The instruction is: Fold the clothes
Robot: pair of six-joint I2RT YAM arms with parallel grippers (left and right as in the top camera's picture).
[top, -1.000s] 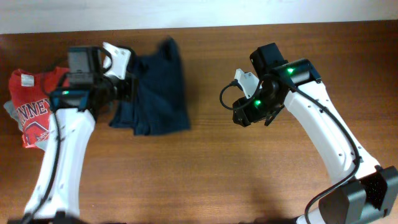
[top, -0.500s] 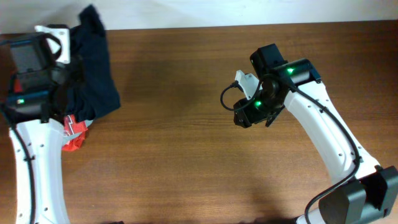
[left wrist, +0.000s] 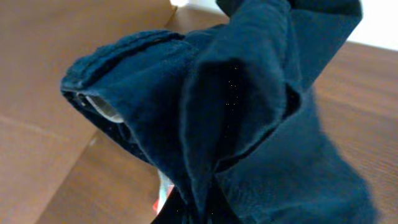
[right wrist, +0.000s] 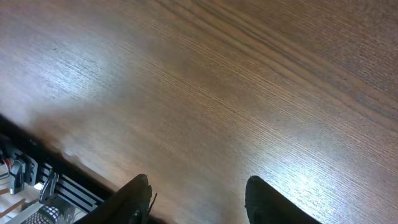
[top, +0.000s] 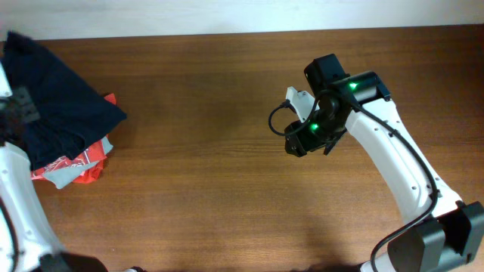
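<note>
The navy fabric still hangs in folds, so it goes down and left in the overhead view onto the garment pile next, and my left gripper releases it.
The clothes are a dark navy garment (top: 64,113), bunched and draped at the far left of the table, partly over the red T-shirt. It fills the left wrist view (left wrist: 249,124) in hanging folds with a hemmed edge at the upper left. My left gripper (top: 19,113) is at the left edge of the overhead view, shut on the navy fabric; its fingers are hidden by the cloth. My right gripper (top: 299,143) hangs open and empty above bare wood right of centre, with both fingertips apart in its wrist view (right wrist: 196,186).
A red T-shirt with white lettering (top: 91,162) and a grey garment (top: 64,175) lie under the navy one at the left edge. A sliver of red and white shows in the left wrist view (left wrist: 163,193). The wooden table (top: 212,166) spans the view.
My left arm has swung far to the left and carried the navy garment from left of centre to over the red T-shirt pile. The right arm has not moved.
</note>
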